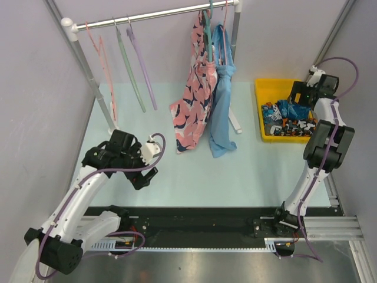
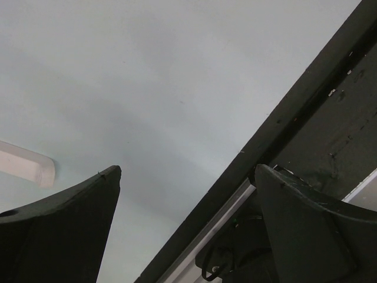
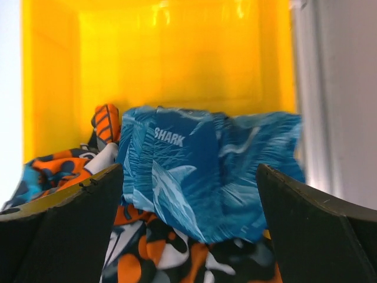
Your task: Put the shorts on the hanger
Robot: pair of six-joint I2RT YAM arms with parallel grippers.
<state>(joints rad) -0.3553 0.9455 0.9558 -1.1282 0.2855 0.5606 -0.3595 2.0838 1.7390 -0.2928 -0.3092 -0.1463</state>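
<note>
My right gripper lowers onto the shorts next, onto their middle (image 1: pixel 293 109) (image 3: pixel 184 166) beside the SHARK lettering, and closes. They lie bunched atop the other clothes between my open fingers.
The shorts (image 1: pixel 293 109), deep blue and teal with a pale leaf and shark print, lie bunched on top of other clothes in a yellow bin (image 1: pixel 268 88) at the right. In the right wrist view the shorts (image 3: pixel 177 147) fill the space between the fingers. My right gripper (image 1: pixel 300 95) hangs over the bin, open around the shorts without touching them (image 3: pixel 188 170). The lilac hanger (image 1: pixel 143 68) hangs empty on the rail at the back left. My left gripper (image 1: pixel 143 175) is open and empty, high over the table's left side (image 2: pixel 187 171).
A pink hanger (image 1: pixel 101 65) and a green hanger (image 1: pixel 129 71) hang beside the lilac one. A pink navy-patterned garment (image 1: pixel 194 100) and a light-blue garment (image 1: pixel 222 109) hang at the rail's right end. An orange, black and white garment (image 3: pixel 147 253) lies under the shorts. The rack's foot (image 2: pixel 26 166) lies near the left gripper.
</note>
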